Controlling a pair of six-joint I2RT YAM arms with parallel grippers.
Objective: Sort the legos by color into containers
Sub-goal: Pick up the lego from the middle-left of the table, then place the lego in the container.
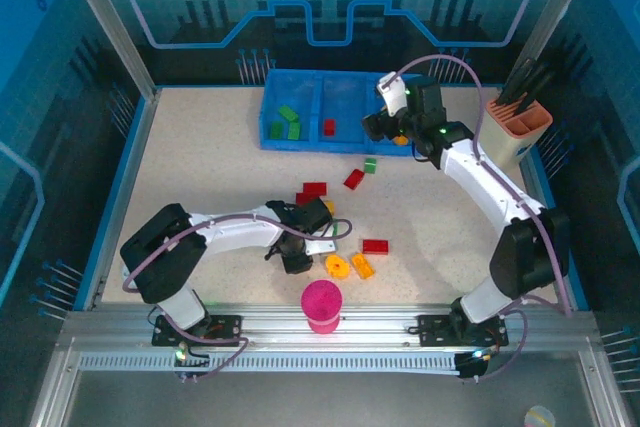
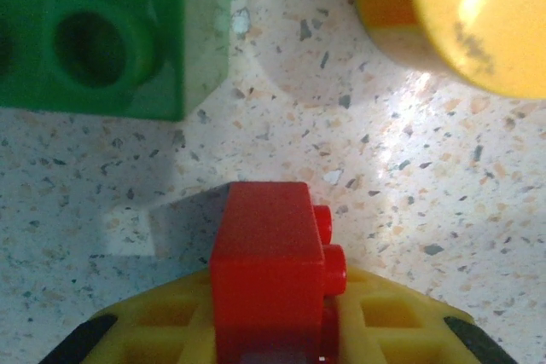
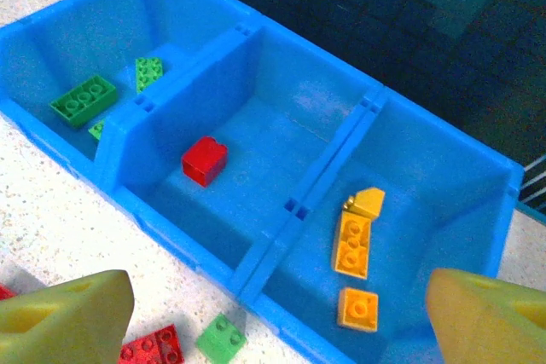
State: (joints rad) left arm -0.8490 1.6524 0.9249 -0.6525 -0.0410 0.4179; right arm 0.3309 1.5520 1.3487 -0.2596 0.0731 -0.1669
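Note:
The robot needs to raise its left gripper next, swing it outward over the blue tray's middle section [image 1: 346, 124], lower it and let go of the small brick.
My left gripper [image 1: 298, 247] is shut on a small red brick [image 2: 269, 253], low over the table, with its yellow fingers [image 2: 153, 330] on either side. A green brick [image 2: 94, 31] and a round yellow one [image 2: 461, 14] lie just beyond. My right gripper [image 1: 393, 127] hangs open and empty over the right end of the blue tray [image 1: 345, 97]. The tray's [image 3: 290, 210] left compartment holds green bricks [image 3: 83, 98], the middle a red brick [image 3: 204, 159], the right orange bricks [image 3: 352, 245]. Loose legos lie mid-table: red [image 1: 315, 188], red [image 1: 376, 246], green [image 1: 370, 165], orange [image 1: 362, 267].
A magenta cup [image 1: 321, 305] stands at the near edge between the arm bases. A beige-and-pink utensil holder [image 1: 518, 125] stands at the far right. A red brick [image 3: 153, 347] and a green one [image 3: 220, 338] lie just in front of the tray.

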